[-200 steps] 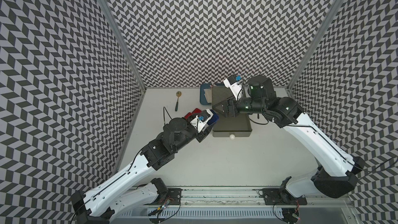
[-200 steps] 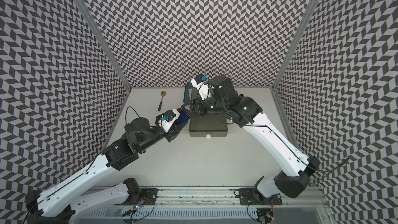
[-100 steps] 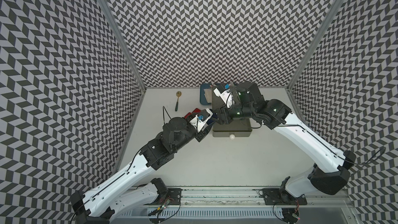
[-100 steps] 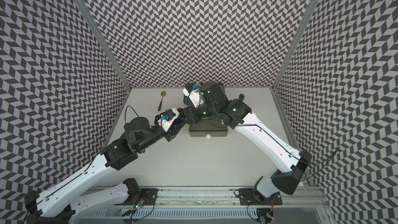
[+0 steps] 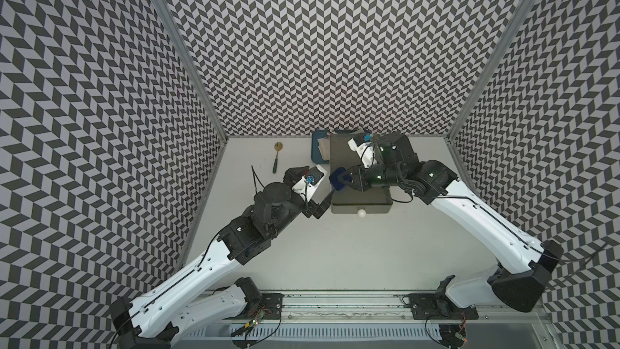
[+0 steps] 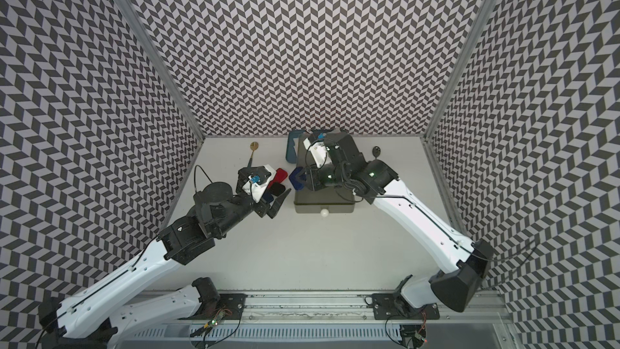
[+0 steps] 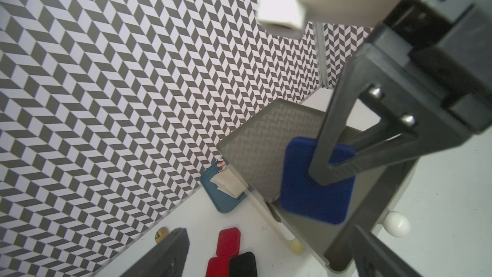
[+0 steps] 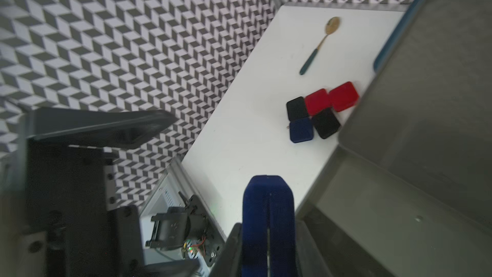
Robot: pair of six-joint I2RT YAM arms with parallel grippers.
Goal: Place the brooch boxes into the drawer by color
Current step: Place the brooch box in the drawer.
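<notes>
Next, my right gripper brings the dark blue brooch box (image 5: 335,173) inside the drawer's side rim it overhangs, lowers and releases it, since the drawer's bare bottom lies below.
My right gripper (image 5: 343,183) (image 8: 269,233) is shut on a dark blue brooch box (image 5: 335,173) (image 6: 295,177) (image 8: 268,198), held on edge over the left rim of the drawer (image 5: 369,196), whose grey top tier stands pulled out. My left gripper (image 6: 268,189) (image 7: 266,246) stands wide open just left of that box, holding nothing. On the table beside the chest lie two red boxes (image 8: 318,101) (image 8: 343,95), two black boxes (image 8: 296,107) (image 8: 326,122) and another dark blue box (image 8: 300,129), all touching.
A gold spoon with a green handle (image 5: 276,157) lies at the back left. A flat blue tray (image 5: 316,149) with a folded white cloth sits behind the chest's left corner. A black spoon (image 6: 376,152) lies right of the chest. Patterned walls close three sides.
My right gripper came down from over the chest to the blue box that my left gripper held and closed on it. My left gripper then opened and let go.
</notes>
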